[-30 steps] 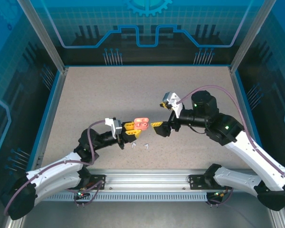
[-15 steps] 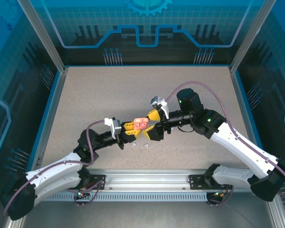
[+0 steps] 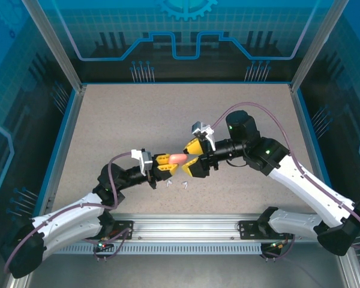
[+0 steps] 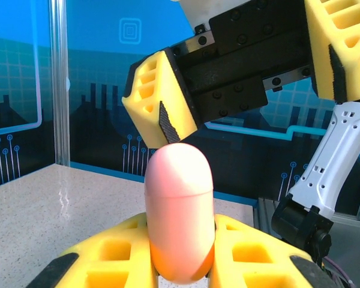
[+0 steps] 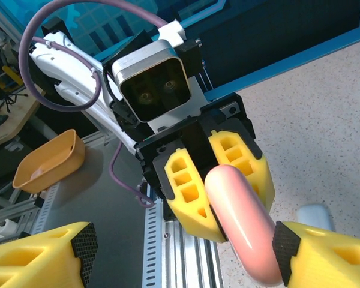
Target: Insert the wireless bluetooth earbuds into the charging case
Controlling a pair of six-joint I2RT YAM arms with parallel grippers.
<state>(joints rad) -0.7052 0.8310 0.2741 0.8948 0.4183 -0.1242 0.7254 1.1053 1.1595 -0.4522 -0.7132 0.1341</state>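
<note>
I'll tilt my left gripper down, then lower the charging case [image 3: 177, 158] to release it below the gripper, on the tabletop outward of the earbuds.
A salmon-pink charging case [image 3: 177, 158] with its lid down is held off the table, and my left gripper [image 3: 166, 164] is shut on its lower half. In the left wrist view the case [image 4: 179, 210] stands upright between my yellow fingers [image 4: 108, 258]. My right gripper [image 3: 193, 157] is open, with a finger on each side of the case's free end. One of its fingers [image 4: 159, 102] touches the top of the case. In the right wrist view the case [image 5: 243, 228] rests against my right-hand pad [image 5: 285, 252]. Two white earbuds [image 3: 168, 184] [image 3: 185, 185] lie on the table below.
A pale rounded object [image 5: 315, 213] lies on the speckled table just past the case. An orange bowl [image 5: 48, 159] sits off the table beyond the aluminium rail [image 3: 186, 225]. Blue-edged walls [image 3: 72, 108] ring the table.
The case's lid stood open a second ago and is now down. My right gripper swung in from the right to the case and its jaws narrowed. The left arm held still.
</note>
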